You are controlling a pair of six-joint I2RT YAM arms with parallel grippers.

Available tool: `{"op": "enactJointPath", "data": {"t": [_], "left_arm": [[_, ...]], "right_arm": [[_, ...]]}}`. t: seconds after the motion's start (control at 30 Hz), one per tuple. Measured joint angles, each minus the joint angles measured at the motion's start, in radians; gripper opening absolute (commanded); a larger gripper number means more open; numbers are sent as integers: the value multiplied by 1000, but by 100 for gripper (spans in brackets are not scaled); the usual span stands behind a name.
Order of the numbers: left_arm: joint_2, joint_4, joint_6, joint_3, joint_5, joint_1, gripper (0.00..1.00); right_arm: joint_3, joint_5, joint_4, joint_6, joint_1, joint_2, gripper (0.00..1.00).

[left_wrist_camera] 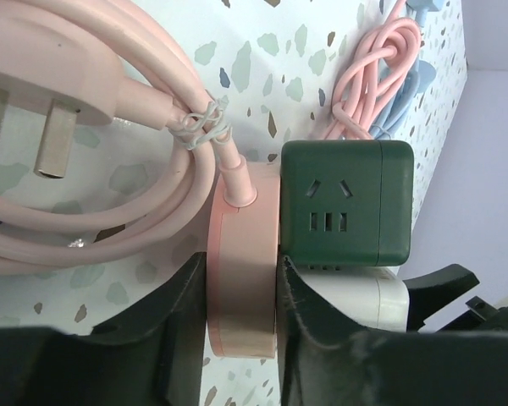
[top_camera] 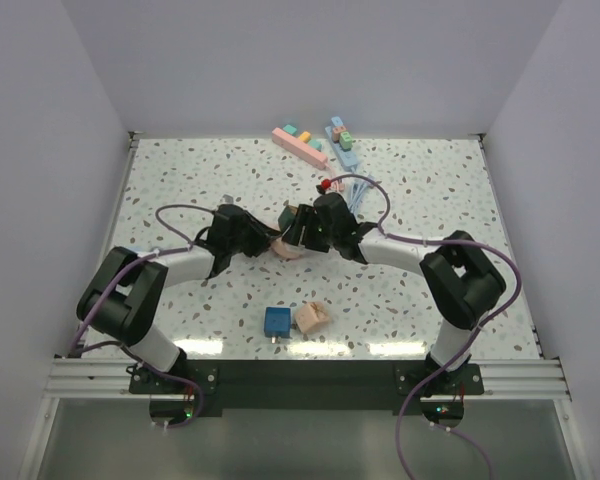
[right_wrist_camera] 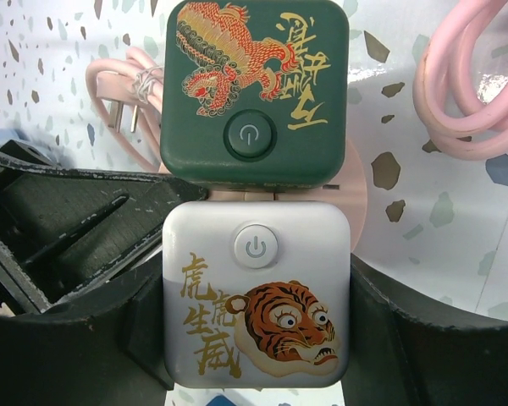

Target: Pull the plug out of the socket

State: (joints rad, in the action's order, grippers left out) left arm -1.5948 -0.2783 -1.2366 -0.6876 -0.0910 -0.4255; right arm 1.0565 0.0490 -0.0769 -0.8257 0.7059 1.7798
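Observation:
My right gripper pulls the white cube (left_wrist_camera: 356, 298) back off the round pink power strip next, then lowers it beside the peach cube, where the table is open.
My left gripper (left_wrist_camera: 241, 292) is shut on a flat round pink power strip, one finger on each face. The round power strip sits against the side of a dark green socket cube (left_wrist_camera: 347, 203) and a white socket cube (left_wrist_camera: 356, 298) below it. Its pink cable (left_wrist_camera: 110, 178) coils away to a pronged end (left_wrist_camera: 34, 93). My right gripper (right_wrist_camera: 256, 313) is shut on the white cube (right_wrist_camera: 256, 292) with the tiger print, fingers pressed on both sides. The green cube (right_wrist_camera: 252, 93) stands just beyond it, the round pink power strip showing behind. From above, both grippers (top_camera: 270, 243) (top_camera: 305, 232) meet mid-table.
A blue block (top_camera: 276, 320) and a peach cube (top_camera: 312, 316) lie near the front edge. Pink (top_camera: 300, 146) and blue (top_camera: 342, 140) strips lie by the back wall. A bundle of pale cables (top_camera: 358, 190) lies behind the right gripper.

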Motion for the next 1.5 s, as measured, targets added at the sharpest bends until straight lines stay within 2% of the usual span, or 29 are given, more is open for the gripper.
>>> {"op": "enactJointPath", "data": {"t": [0.1, 0.23, 0.43, 0.5, 0.63, 0.73, 0.83, 1.03, 1.17, 1.5], "left_arm": [[-11, -13, 4, -2, -13, 6, 0], [-14, -5, 32, -8, -37, 23, 0], [-13, 1, 81, -17, -113, 47, 0], [-4, -2, 117, -17, -128, 46, 0], [4, 15, 164, 0, -47, 111, 0], [10, 14, 177, -6, -5, 131, 0], [18, 23, 187, -10, 13, 127, 0], [22, 35, 255, -27, -7, 123, 0], [6, 40, 336, -51, -68, 122, 0], [-11, 60, 481, -80, -189, 84, 0]], "right_arm": [[3, 11, 3, 4, -7, 2, 0], [16, 13, 29, 16, -8, 1, 0], [72, 5, 168, 64, -25, -31, 0], [56, -18, 195, 78, -36, -97, 0], [-5, -132, 209, 108, -104, -362, 0], [-1, -173, 183, 114, -129, -455, 0], [18, -184, 217, 132, -119, -449, 0], [14, -228, 473, 213, -111, -412, 0], [-30, -165, 588, 272, -111, -412, 0], [-174, 146, 792, 366, -96, -403, 0]]}}
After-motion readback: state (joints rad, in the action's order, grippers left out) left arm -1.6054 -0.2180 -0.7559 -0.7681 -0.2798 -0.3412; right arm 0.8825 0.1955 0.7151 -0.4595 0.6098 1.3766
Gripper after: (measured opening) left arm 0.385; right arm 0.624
